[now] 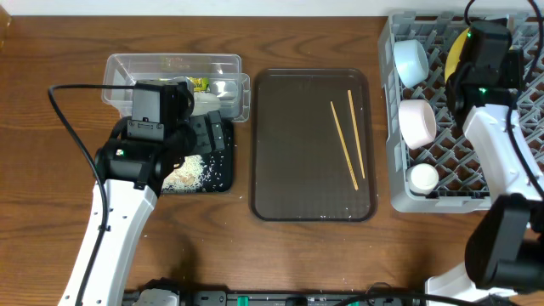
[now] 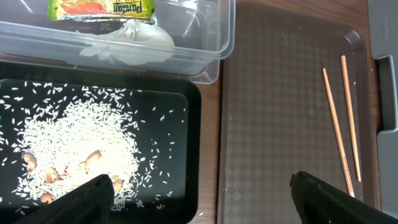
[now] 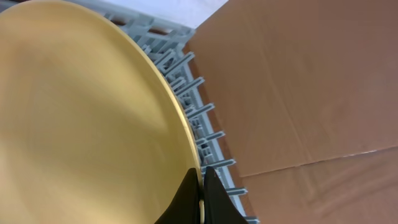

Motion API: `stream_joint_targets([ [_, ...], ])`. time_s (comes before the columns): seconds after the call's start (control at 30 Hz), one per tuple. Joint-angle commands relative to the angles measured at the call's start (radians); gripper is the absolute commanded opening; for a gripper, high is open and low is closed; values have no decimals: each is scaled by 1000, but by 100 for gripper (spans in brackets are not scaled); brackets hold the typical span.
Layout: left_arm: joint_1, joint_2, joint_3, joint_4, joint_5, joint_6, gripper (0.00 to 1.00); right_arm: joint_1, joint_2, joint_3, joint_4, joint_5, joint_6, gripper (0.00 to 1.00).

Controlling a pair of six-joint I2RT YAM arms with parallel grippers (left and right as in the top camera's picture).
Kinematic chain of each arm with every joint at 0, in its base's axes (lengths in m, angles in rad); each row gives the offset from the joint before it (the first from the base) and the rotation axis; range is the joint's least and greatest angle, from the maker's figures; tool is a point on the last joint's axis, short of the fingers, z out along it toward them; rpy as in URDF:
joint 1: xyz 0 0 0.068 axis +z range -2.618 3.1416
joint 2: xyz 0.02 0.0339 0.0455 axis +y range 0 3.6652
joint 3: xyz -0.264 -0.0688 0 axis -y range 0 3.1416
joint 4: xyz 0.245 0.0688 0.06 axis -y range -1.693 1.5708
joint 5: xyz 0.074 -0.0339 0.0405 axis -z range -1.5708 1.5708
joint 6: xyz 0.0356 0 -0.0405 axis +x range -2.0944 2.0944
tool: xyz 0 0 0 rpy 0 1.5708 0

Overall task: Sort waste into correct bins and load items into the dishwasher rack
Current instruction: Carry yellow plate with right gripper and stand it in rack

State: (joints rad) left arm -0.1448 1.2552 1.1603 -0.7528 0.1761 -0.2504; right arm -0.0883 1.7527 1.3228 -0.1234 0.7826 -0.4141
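Observation:
I need to move the upright yellow plate (image 1: 460,44) in my right gripper toward the light blue bowl (image 1: 411,61) next, because the rack slots between them are empty.
My right gripper (image 3: 201,180) is shut on the rim of the yellow plate (image 3: 81,118), holding it on edge in the grey dishwasher rack (image 1: 408,200); overhead the plate (image 1: 460,44) shows beside the arm. The light blue bowl (image 1: 411,61), light pink bowl (image 1: 416,121) and small white cup (image 1: 422,177) sit in the rack. Two chopsticks (image 1: 344,144) lie on the brown tray (image 1: 289,170). My left gripper (image 2: 199,186) is open and empty over the black tray (image 2: 168,155) of rice scraps (image 2: 74,143). The clear tub (image 2: 211,43) holds the snack wrapper (image 2: 102,7) and crumpled paper (image 2: 130,43).
The brown serving tray lies between the black tray and the rack. A few rice grains lie on the wooden table (image 1: 51,51) near the black tray. A brown cardboard surface (image 3: 298,81) shows beyond the rack in the right wrist view.

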Motion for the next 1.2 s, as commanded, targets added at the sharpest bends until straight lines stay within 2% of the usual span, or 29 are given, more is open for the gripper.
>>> stream_joint_targets([
  [0.0,4,6,8,-2,-9,10,93,-10,29,1,15,12,12,1],
  [0.13,4,6,8,-2,-9,10,93,-8,56,1,7,-62,62,5],
  [0.47,4,6,8,-2,-9,10,93,-9,94,1,72,-167,168,6],
  [0.5,4,6,8,-2,-9,10,93,-9,97,1,84,-172,168,10],
  [0.63,4,6,8,-2,-9,10,93,-9,99,1,132,-193,175,38],
  [0.67,4,6,8,-2,-9,10,93,-9,99,1,148,-196,175,47],
  [0.8,4,6,8,-2,-9,10,93,-9,98,2,201,-212,175,68],
  [1.03,4,6,8,-2,-9,10,93,19,10,22,200,-248,175,91],
  [1.1,4,6,8,-2,-9,10,93,42,-55,22,148,-330,190,99],
  [1.17,4,6,8,-2,-9,10,93,75,-143,22,48,-497,284,99],
])
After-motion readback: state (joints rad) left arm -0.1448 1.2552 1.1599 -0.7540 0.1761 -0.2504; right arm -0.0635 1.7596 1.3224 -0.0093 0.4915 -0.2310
